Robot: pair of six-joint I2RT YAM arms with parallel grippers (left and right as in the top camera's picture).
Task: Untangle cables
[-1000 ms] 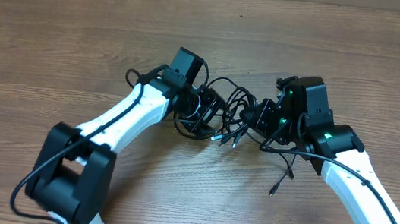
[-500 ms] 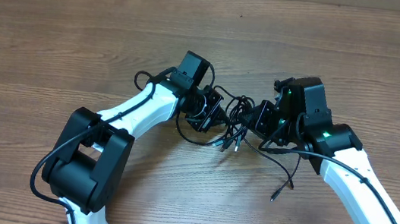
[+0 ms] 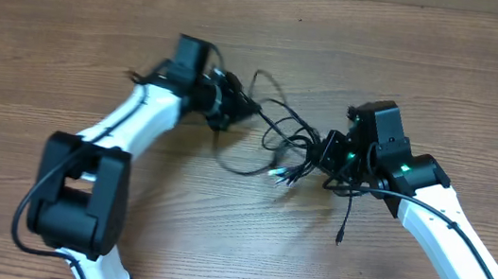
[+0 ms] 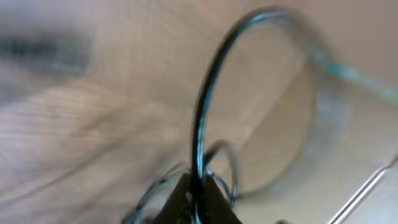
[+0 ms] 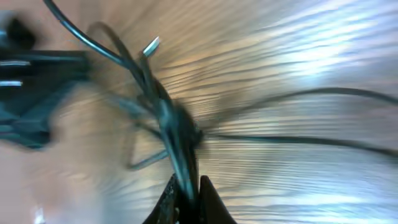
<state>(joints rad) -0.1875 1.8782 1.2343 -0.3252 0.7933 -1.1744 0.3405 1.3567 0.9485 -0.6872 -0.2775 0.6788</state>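
Observation:
The cord still runs into the tangle. My left gripper should next pull it outward from the knot, over the bare wood beyond the loops, and release it there.
The cables [image 3: 288, 149] are thin black cords stretched in loops across the middle of the wooden table, with small plug ends [image 3: 279, 174] fanned out below the knot. My left gripper [image 3: 252, 111] is at the tangle's upper left, shut on one cord. In the blurred left wrist view that cord [image 4: 208, 93] rises in an arch from the closed left gripper [image 4: 199, 193]. My right gripper [image 3: 321, 156] is shut on the right side of the knot. The right wrist view shows a bunch of cords [image 5: 169, 118] pinched in the shut right gripper [image 5: 188, 193]. One loose cord end [image 3: 340, 235] trails down toward the front.
The table [image 3: 262, 36] is bare wood. Both white arms reach in from the front edge, the left arm [image 3: 126, 134] on the left and the right arm [image 3: 447, 231] on the right. Thicker black wires run along each arm.
My left gripper has shut on a cord and swung left and back, drawing the cables out into longer loops. The right gripper has stayed nearly in place, still shut on the knot.

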